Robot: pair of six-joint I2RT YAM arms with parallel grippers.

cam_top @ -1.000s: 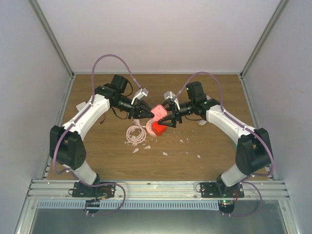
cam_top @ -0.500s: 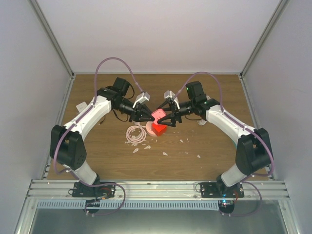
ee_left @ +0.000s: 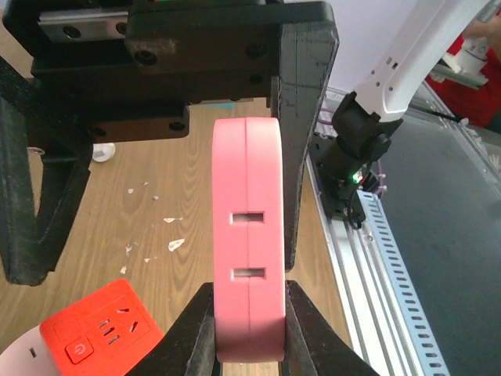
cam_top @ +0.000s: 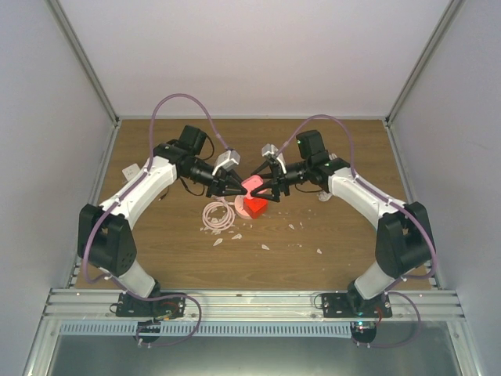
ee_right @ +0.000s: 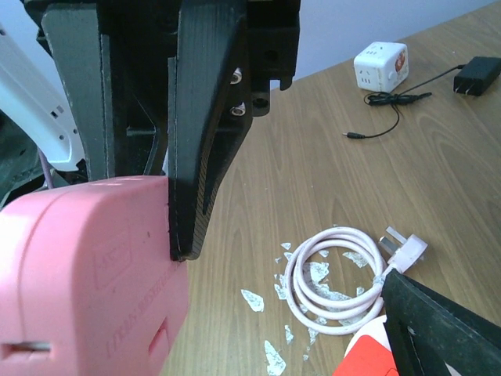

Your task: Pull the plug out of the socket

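Observation:
The plug is off the socket, so my left gripper will swing toward the white cube adapter and down, and let go of the plug on the bare wood near the adapter.
The pink plug (ee_left: pixel 248 258) is clamped between the fingers of my left gripper (ee_left: pixel 249 317), which is shut on it. It hangs above the table, apart from the red socket (ee_left: pixel 95 329) with its white base. In the top view the plug (cam_top: pixel 254 183) sits just above the socket (cam_top: pixel 252 206), with the left gripper (cam_top: pixel 239 188) on its left. My right gripper (cam_top: pixel 266 190) faces it from the right, jaws spread wide. One of its fingers (ee_right: pixel 446 329) is over the socket's red corner (ee_right: pixel 368 356); the other is hidden behind the plug (ee_right: pixel 86 274).
A coiled pale pink cable (ee_right: pixel 344 282) with a white plug end lies left of the socket (cam_top: pixel 218 215). White flecks (cam_top: pixel 266 247) litter the wood. A white cube adapter (ee_right: pixel 381 66) and a black charger (ee_right: pixel 477 74) sit at the far left.
The left gripper has come down slightly and the right one has moved slightly toward it over the socket. The left gripper still holds the pink plug. The right jaws stay wide.

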